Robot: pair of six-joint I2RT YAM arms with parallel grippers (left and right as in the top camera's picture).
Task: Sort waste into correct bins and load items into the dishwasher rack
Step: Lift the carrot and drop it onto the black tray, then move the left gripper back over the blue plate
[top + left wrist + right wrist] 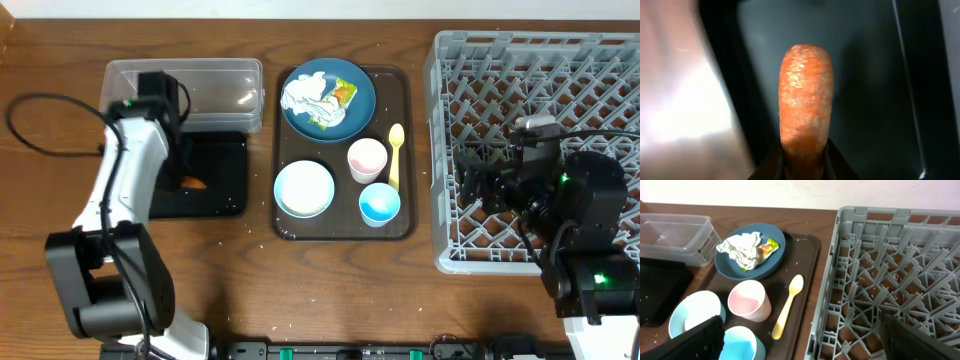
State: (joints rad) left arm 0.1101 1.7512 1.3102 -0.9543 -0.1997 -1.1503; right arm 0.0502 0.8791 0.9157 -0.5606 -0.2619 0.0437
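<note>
My left gripper next moves down and slightly toward the black tray's middle to release the carrot, still hanging above the black tray's empty bottom (206, 179) (842, 90).
My left gripper (186, 176) is shut on the small orange carrot-like stick (805, 95), held low over the black tray (215, 165) in front of the clear tub (200, 80). The dark blue plate (355, 115) holds the crumpled white napkin (306, 97) and the wrapper (344, 94). The pink cup (366, 158), light blue bowl (303, 188), small blue cup (379, 204) and yellow spoon (395, 152) sit on the brown serving tray. My right gripper (807, 345) is open and empty over the left side of the grey dishwasher rack (540, 70).
The brown serving tray (405, 225) lies between the black tray and the rack. White rice grains (258, 210) are scattered on the wood by the trays. Cables trail at the far left of the table.
</note>
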